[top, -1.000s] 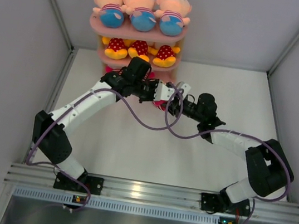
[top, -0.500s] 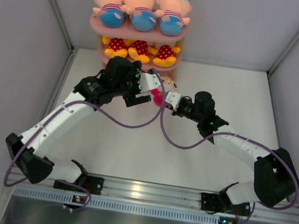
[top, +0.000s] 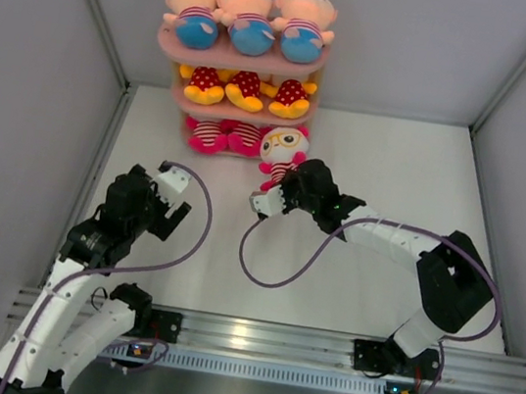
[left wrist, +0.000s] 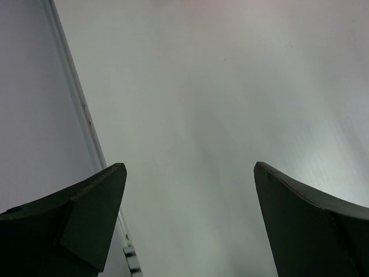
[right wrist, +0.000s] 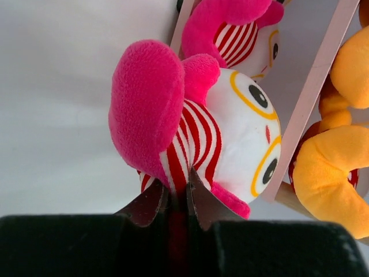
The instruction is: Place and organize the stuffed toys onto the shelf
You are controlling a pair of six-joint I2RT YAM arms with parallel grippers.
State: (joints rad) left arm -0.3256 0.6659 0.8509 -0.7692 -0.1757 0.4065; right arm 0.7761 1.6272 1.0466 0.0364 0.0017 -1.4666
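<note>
My right gripper pushes outward toward the neighbouring pink-striped toy [top: 246,139] [right wrist: 239,40] next. It then releases the white-faced toy's striped body beside it, because the white face sticks out before the bottom level.
The pink shelf [top: 170,43] stands at the back. Three peach-headed stuffed toys [top: 254,19] sit on its top board and three yellow-orange ones [top: 245,89] on the middle board. Two pink-striped toys [top: 225,136] lie at the bottom tier. My right gripper [top: 281,175] is shut on the striped body of a white-faced toy [top: 284,148] at that tier's right end. In the right wrist view the jaws [right wrist: 179,176] pinch this toy [right wrist: 236,127] beside the shelf's board [right wrist: 314,98]. My left gripper [top: 171,205] hangs open over the table's left part, holding nothing [left wrist: 189,167].
Grey walls close in the white table on the left, the right and behind the shelf. The left wall's foot rail [left wrist: 86,115] runs close to my left gripper. A purple cable [top: 276,273] loops over the table under the right arm.
My left arm let go, pulled back from the shelf to the near left and opened. The right gripper carried the white-faced toy up to the bottom tier's right end.
</note>
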